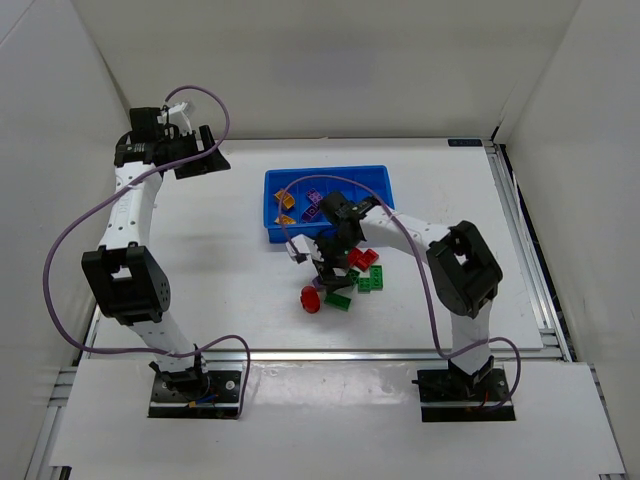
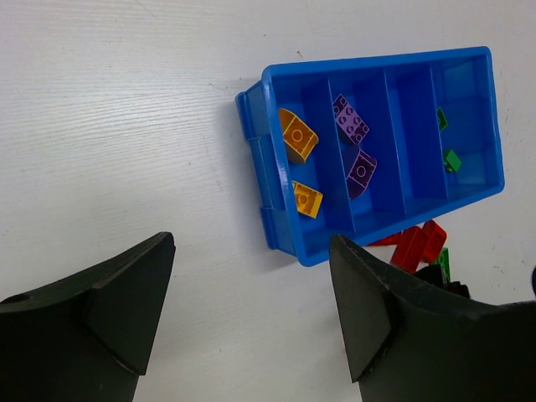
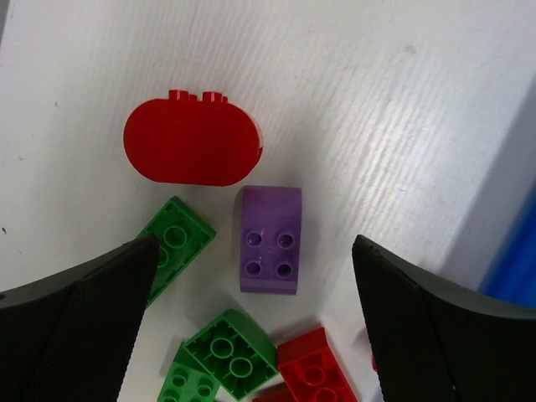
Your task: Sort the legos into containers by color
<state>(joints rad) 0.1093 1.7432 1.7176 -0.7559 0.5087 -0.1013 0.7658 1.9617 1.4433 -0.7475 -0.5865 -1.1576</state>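
Observation:
The robot's right gripper will next move down over the long sides of the loose purple brick and narrow its fingers on the way, because a green brick lies close beside it.
The blue tray (image 1: 330,173) sits at the table's middle back. In the left wrist view its compartments (image 2: 394,67) hold two orange bricks (image 2: 297,134), two purple bricks (image 2: 350,119) and two small green bricks (image 2: 452,159); one is bare. Loose bricks lie in front of the tray: a red rounded brick (image 3: 193,142), a purple brick (image 3: 270,240), green bricks (image 3: 230,352) and red bricks (image 3: 316,364). My right gripper (image 3: 254,276) is open low over this pile, its jaws either side of the purple brick. My left gripper (image 2: 251,251) is open and empty, high at the tray's left.
The red rounded brick (image 1: 311,299) and a green brick (image 1: 337,300) lie nearest the front. More red bricks (image 2: 419,243) rest against the tray's front wall. White walls enclose the table; a metal rail (image 1: 520,240) runs along the right edge.

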